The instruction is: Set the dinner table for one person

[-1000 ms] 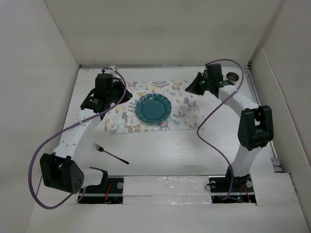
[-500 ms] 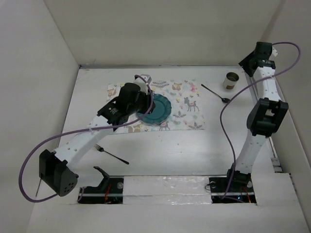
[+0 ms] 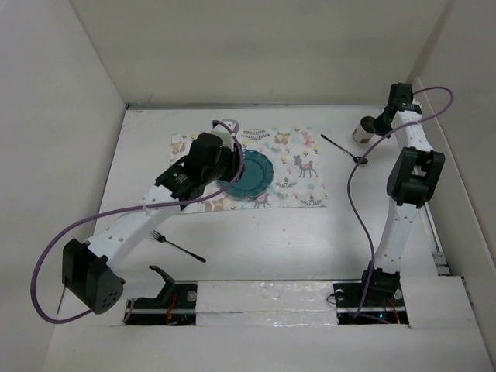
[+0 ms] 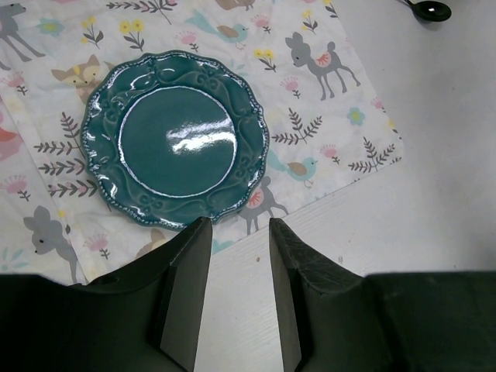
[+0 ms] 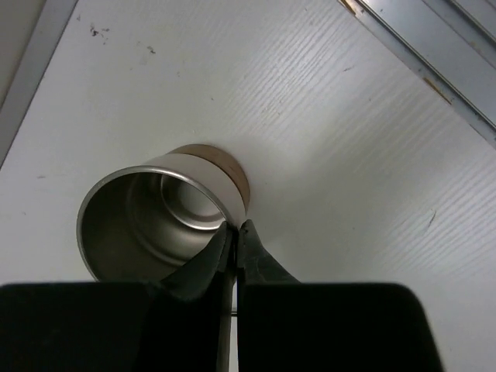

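The mat's far corner by the spoon is empty and lies to the left in the top view. My right gripper should next lift the cup [image 3: 366,129] across and lower it there.
A teal plate [image 3: 244,175] [image 4: 174,139] lies on the animal-print mat [image 3: 298,167] [image 4: 325,101] on the white dinner table [image 3: 271,240]. My left gripper [image 3: 223,177] [image 4: 236,225] hovers open and empty over the mat's near edge, just below the plate. A metal cup [image 3: 366,129] [image 5: 147,217] stands at the far right. My right gripper [image 3: 380,124] [image 5: 235,226] pinches its rim, one finger inside and one outside. A black spoon [image 3: 345,149] [image 4: 430,9] lies between cup and mat. A black fork [image 3: 177,245] lies near the front left.
White walls close in the table on the left, back and right. A metal rail [image 5: 434,54] runs along the right edge, close behind the cup. Both arm bases [image 3: 263,298] sit at the near edge.
The left arm left the mat's far left corner, came over the plate and opened. The right arm swung from the mat's far right corner to the cup and shut on its rim.
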### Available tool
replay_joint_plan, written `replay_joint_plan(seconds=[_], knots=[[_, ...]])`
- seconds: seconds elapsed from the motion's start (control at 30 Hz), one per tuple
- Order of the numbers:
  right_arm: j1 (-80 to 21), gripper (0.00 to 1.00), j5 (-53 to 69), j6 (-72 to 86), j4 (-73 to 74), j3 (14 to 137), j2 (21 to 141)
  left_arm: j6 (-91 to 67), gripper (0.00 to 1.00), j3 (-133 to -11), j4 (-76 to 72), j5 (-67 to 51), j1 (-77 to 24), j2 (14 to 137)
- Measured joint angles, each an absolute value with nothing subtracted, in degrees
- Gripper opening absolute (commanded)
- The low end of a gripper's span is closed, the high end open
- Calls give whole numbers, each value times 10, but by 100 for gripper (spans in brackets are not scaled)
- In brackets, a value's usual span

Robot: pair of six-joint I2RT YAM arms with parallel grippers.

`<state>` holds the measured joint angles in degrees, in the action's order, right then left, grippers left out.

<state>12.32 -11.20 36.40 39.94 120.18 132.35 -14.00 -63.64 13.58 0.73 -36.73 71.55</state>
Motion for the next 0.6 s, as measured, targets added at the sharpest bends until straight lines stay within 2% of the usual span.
replay_joint_plan(seconds=[0.3, 0.47, 0.6], knots=[[98, 0, -135, 342, 345, 1089, 1221, -150, 32, -636, 135, 8, -367, 737], [20, 0, -105, 312, 313, 1101, 1167, -170, 32, -636, 135, 14, -367, 745], [-60, 0, -72, 291, 313, 1154, 1188, -182, 33, -636, 135, 20, -367, 745]])
